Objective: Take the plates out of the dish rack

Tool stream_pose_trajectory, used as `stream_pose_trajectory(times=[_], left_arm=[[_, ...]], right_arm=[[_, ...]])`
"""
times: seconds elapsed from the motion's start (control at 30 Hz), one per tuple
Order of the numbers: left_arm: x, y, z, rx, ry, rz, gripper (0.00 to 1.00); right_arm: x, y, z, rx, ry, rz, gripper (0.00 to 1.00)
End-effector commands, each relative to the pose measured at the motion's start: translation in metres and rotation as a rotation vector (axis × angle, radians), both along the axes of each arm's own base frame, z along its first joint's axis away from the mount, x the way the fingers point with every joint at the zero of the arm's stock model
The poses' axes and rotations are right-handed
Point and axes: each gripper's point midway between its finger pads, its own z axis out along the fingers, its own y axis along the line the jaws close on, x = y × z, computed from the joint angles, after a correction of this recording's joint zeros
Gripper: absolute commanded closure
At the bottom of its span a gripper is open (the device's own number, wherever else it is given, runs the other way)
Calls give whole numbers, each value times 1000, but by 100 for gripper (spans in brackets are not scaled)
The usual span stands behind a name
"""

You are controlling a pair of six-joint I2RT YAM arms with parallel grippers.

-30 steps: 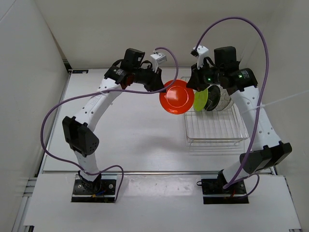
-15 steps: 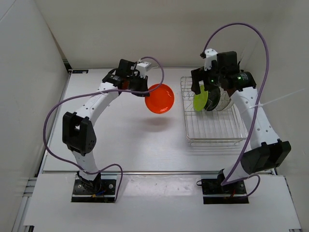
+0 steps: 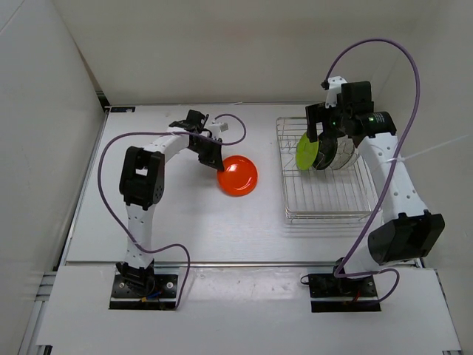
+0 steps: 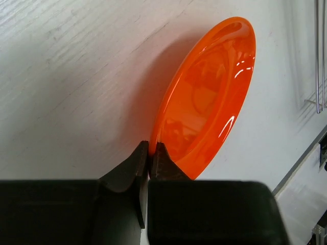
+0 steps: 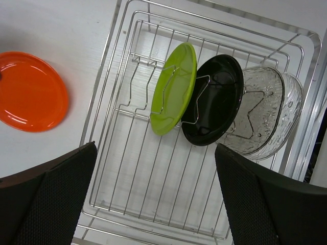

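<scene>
The right gripper moves down toward the rack [image 3: 329, 216] next, narrowing its open fingers around the lime green plate's raised rim [image 3: 315, 146], because that plate stands on edge below them.
The orange plate [image 3: 238, 176] is low over the table left of the dish rack [image 3: 329, 216], tilted, and my left gripper [image 3: 214, 157] is shut on its near rim. In the left wrist view the jaws [image 4: 149, 153] pinch the orange plate [image 4: 209, 97] by its edge. Three plates stand on edge in the rack's far half: lime green [image 5: 173, 94], black [image 5: 214, 102] and clear [image 5: 260, 115]. My right gripper [image 5: 155, 148] hangs open above the rack [image 5: 153, 194], holding nothing. From above, the right gripper [image 3: 319, 135] is over the lime green plate [image 3: 306, 151].
The rack's near half is bare wire. White walls close in the table on the left, back and right. Purple cables loop above both arms. The left arm reaches across the table's back left part.
The left arm has carried the orange plate away from the rack and down to the table. The right gripper has let go of it, opened wide and drawn back over the rack.
</scene>
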Motion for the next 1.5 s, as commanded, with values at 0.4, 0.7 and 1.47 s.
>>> stream_pose_trajectory(times=[0.4,0.7,1.47], left_arm=[[26,19,-3,46,-52,29,49],[33,45,55,54,-175,93,21],[17,115,179,203,-498,255,0]], right_arm=[[32,-9,-38,-90,57,-3,22],[59,-23,-66,-196,99,-41,30],[72,-24,-106,-309,161,-116,100]])
